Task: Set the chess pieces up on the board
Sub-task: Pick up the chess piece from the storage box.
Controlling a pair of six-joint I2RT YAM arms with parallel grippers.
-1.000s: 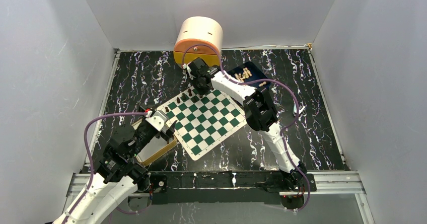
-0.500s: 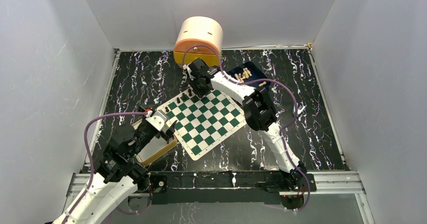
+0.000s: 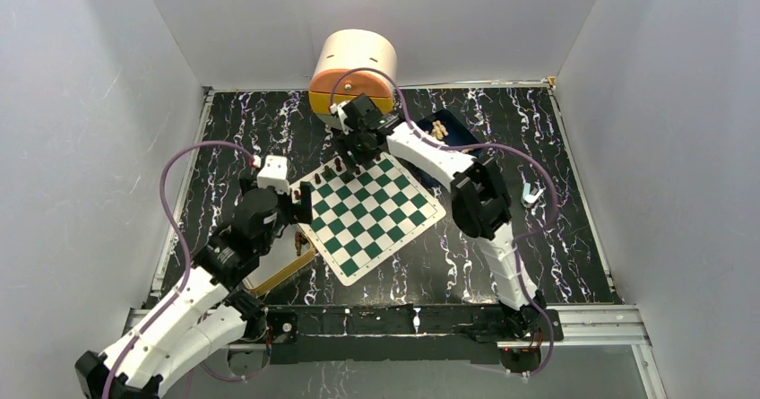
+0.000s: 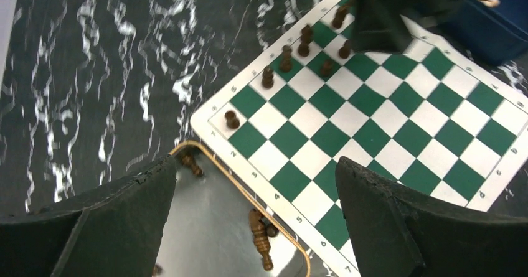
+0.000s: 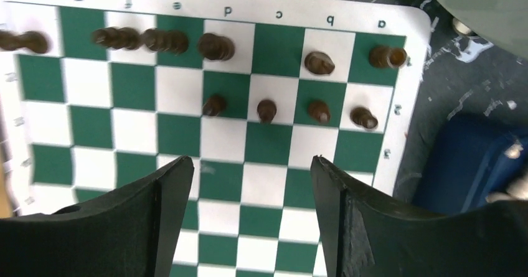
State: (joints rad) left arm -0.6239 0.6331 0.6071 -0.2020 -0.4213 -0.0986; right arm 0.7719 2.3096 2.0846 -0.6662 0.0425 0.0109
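I should bring my left gripper down and back into the tan-rimmed tray, onto the thicker end of the long dark piece (image 3: 299, 238), since it's still off the board (image 3: 376, 220).
The green-and-white board (image 3: 376, 220) lies mid-table. Several dark brown chess pieces (image 5: 266, 109) stand in two rows along its far edge, also seen in the left wrist view (image 4: 286, 58). My right gripper (image 5: 252, 165) hangs open above the board (image 5: 218, 140) just behind those rows, with nothing between its fingers; from above it sits at the board's far corner (image 3: 363, 151). My left gripper (image 4: 255, 183) is wide open and empty over the board's left edge and the tray corner, where more dark pieces (image 4: 261, 239) lie on their sides.
A tan-rimmed tray (image 3: 285, 272) lies against the board's left side. A blue tray (image 3: 453, 130) with pale beige pieces sits at the far right of the board. A small peach-and-orange chest of drawers with a round top (image 3: 354, 67) stands at the back wall. A small white object (image 3: 531, 195) lies to the right.
My right gripper has opened and drawn slightly back toward the far corner. My left gripper has lowered and swung forward from the tray toward the board's left edge.
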